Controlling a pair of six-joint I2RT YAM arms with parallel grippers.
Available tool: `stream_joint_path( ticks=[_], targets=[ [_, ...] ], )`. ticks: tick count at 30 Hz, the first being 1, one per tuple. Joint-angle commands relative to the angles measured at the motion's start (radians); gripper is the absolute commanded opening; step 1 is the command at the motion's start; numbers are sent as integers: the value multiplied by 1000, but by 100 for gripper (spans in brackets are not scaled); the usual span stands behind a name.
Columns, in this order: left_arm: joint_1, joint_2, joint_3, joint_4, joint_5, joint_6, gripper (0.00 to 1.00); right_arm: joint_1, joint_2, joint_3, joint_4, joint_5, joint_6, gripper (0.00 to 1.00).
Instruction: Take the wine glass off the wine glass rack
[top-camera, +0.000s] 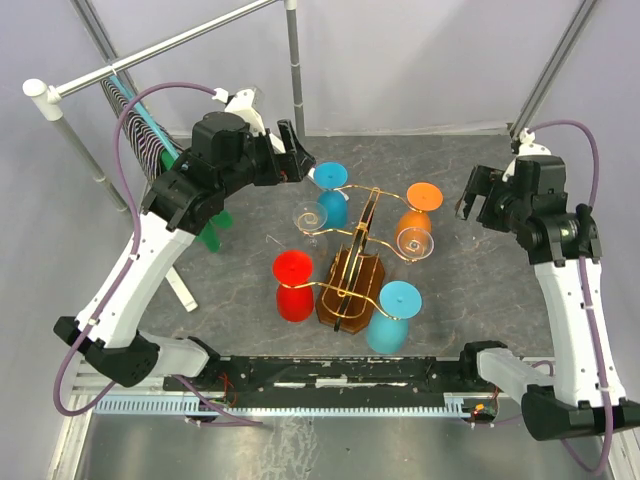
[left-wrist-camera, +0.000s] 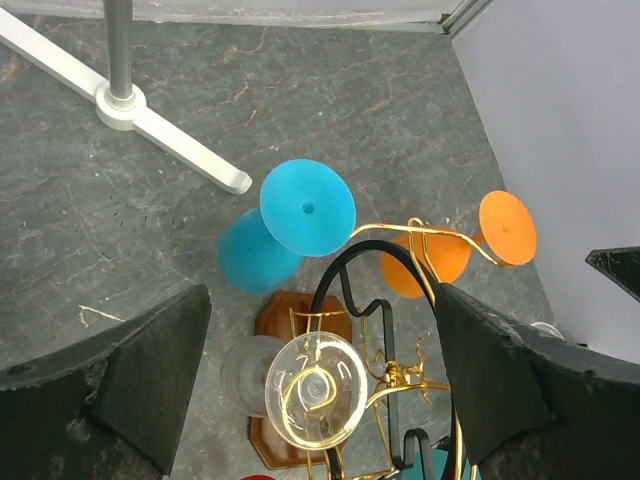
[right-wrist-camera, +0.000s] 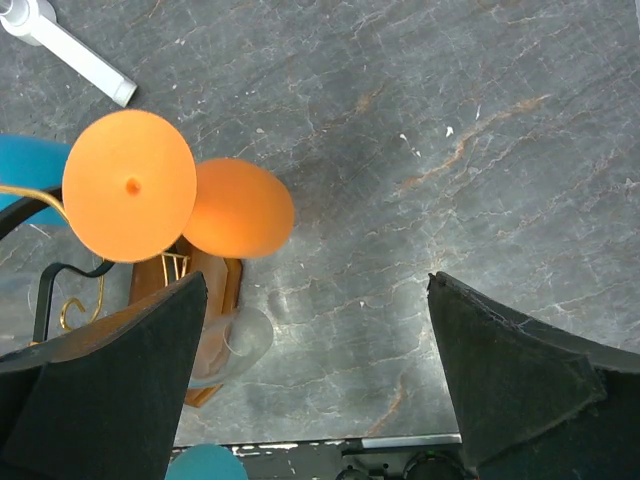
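Next, the right gripper tilts toward the rack (top-camera: 352, 262) and comes onto the orange glass's foot rim (top-camera: 439, 196), as that foot sits to its left in the top view.
The wine glass rack (top-camera: 352, 262), gold wire scrolls on a brown wooden base, stands mid-table. Several wine glasses hang on it upside down: blue (top-camera: 331, 178), orange (top-camera: 423, 196), red (top-camera: 293, 284), teal (top-camera: 394, 314) and two clear ones (top-camera: 310, 218) (top-camera: 414, 243). My left gripper (top-camera: 295, 152) hovers open at the rack's far left. In the left wrist view a clear glass's foot (left-wrist-camera: 315, 390) sits between the wide-apart fingers (left-wrist-camera: 130, 390), untouched. My right gripper (top-camera: 475, 195) hangs open to the right of the orange glass (right-wrist-camera: 130, 185), with table, a clear glass's bowl and the base's edge in view between its fingers (right-wrist-camera: 510, 370).
A grey pole frame (top-camera: 160, 50) with a striped cloth (top-camera: 140, 115) stands at the far left, its white foot (left-wrist-camera: 170, 135) near the blue glass. A green object (top-camera: 215, 235) lies under the left arm. A black rail (top-camera: 330, 370) runs along the near edge.
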Motion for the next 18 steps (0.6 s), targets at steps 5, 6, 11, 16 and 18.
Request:
stream_joint_path(
  ticks=[5,6,11,16,18],
  targets=[
    [-6,-30,-15,38,-29,1,99,-61,56,-29,176,-84,64,98],
    [-6,-31,-19,38,-30,2,99,-75,45,-62,231,-122,92,95],
    [-5,-43,-25,29,-32,6,99,-143,47,-151,371,-313,205,86],
    [-6,-64,-52,28,-30,-2,99,-196,45,-253,543,-503,321,79],
    [-5,-75,-65,30,-28,-8,99,-212,54,-288,603,-562,360,74]
  ],
)
